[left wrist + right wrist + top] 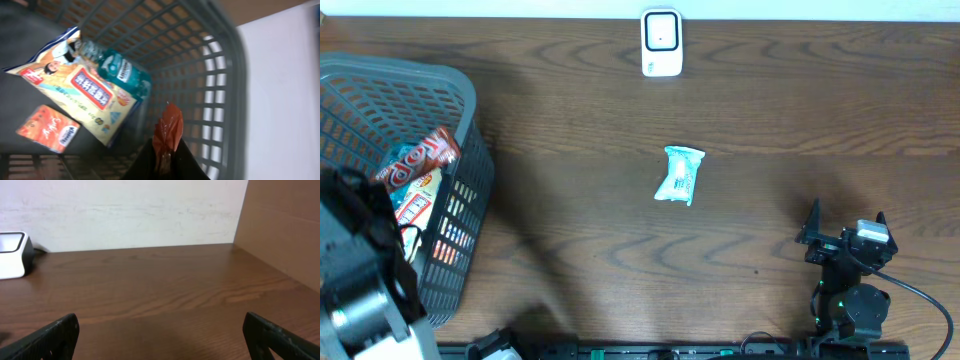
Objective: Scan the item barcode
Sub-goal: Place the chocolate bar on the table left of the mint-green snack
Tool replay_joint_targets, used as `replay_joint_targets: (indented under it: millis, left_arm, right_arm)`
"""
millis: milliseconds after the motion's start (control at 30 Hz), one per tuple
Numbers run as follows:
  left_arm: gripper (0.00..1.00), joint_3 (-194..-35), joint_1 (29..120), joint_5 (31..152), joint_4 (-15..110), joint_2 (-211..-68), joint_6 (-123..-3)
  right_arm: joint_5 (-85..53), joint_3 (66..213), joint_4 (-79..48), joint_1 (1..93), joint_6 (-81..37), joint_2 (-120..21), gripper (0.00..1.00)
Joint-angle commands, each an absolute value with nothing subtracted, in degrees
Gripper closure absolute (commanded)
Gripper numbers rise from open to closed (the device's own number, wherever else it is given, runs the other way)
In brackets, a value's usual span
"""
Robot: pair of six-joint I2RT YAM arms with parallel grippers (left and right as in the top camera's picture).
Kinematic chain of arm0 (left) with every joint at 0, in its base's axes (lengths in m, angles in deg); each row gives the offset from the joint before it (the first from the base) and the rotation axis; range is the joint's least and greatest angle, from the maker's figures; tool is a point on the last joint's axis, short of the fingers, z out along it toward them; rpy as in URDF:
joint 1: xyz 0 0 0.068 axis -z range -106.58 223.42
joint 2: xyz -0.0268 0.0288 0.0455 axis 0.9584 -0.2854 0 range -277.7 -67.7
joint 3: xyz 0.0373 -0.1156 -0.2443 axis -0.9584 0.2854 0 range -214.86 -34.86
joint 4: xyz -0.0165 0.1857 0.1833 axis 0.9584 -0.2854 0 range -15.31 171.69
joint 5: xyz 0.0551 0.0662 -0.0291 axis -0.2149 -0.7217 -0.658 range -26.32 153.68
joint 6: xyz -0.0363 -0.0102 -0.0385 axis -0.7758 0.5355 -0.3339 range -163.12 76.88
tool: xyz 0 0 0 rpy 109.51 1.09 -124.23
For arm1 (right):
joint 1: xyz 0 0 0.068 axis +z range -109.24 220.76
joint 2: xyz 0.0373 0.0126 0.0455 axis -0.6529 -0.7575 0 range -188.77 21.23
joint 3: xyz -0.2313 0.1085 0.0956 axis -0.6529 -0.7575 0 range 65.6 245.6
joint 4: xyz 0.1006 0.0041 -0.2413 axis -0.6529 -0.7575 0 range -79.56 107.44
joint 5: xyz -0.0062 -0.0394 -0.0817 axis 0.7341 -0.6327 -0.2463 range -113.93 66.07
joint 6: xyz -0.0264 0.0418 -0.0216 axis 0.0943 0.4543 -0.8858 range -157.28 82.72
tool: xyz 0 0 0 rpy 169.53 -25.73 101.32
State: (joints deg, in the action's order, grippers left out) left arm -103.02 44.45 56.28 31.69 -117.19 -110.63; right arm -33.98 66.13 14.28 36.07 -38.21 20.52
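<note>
The clear tabletop (642,172) beside the teal packet is to the right of my left gripper in the overhead view. I should move across the basket's rim, go down there and let go.
My left gripper (167,159) is shut on the end of a red-brown wrapper (168,125), holding it over the inside of the grey basket (220,75). From overhead the same red packet (420,156) shows above the basket (430,80), at the tip of the left arm (360,260). The white barcode scanner (661,43) stands at the table's far edge, and also shows in the right wrist view as a scanner (12,255) at far left. My right gripper (846,222) rests open near the front right, with nothing between its fingers (162,335).
A teal packet (680,175) lies on the table's middle. In the basket lie a large snack bag (75,85), a teal item (122,72) and an orange packet (49,128). A brown board (285,225) stands to the right.
</note>
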Motion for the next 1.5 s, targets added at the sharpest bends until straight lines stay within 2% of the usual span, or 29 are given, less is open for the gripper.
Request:
replay_joint_targets:
  millis: [0, 167, 400, 633, 667, 833, 1167, 1467]
  left_arm:
    - [0.93, -103.72, 45.78, 60.8, 31.91, -114.16, -111.09]
    - [0.93, -103.72, 51.03, 70.59, 32.17, -113.63, -110.63]
    - [0.93, -103.55, 65.32, 70.44, 33.42, -119.8, -110.65]
    - [0.93, -103.55, 79.92, 68.74, 41.52, -133.72, -110.67]
    - [0.93, -103.55, 83.88, 67.75, 44.85, -138.46, -110.65]
    - [0.93, -103.55, 92.25, 66.55, 55.38, -151.55, -110.65]
    - [0.93, -103.55, 99.9, 62.99, 66.4, -173.94, -111.11]
    - [0.93, -103.55, 100.99, 63.03, 67.64, -180.01, -114.78]
  right_arm:
    - [-33.89, 65.91, 14.24, 35.92, -39.1, 20.78, 0.01]
    - [-33.89, 65.91, 14.24, 35.92, -39.1, 20.78, 0.01]
    - [-33.89, 65.91, 14.24, 35.92, -39.1, 20.78, 0.01]
    - [-33.89, 65.91, 14.24, 35.92, -39.08, 20.78, 0.01]
    - [-33.89, 65.91, 14.24, 35.92, -39.08, 20.78, 0.01]
    - [-33.89, 65.91, 14.24, 35.92, -39.1, 20.78, 0.01]
    - [-33.89, 65.91, 14.24, 35.92, -39.1, 20.78, 0.01]
    - [-33.89, 65.91, 14.24, 35.92, -39.08, 20.78, 0.01]
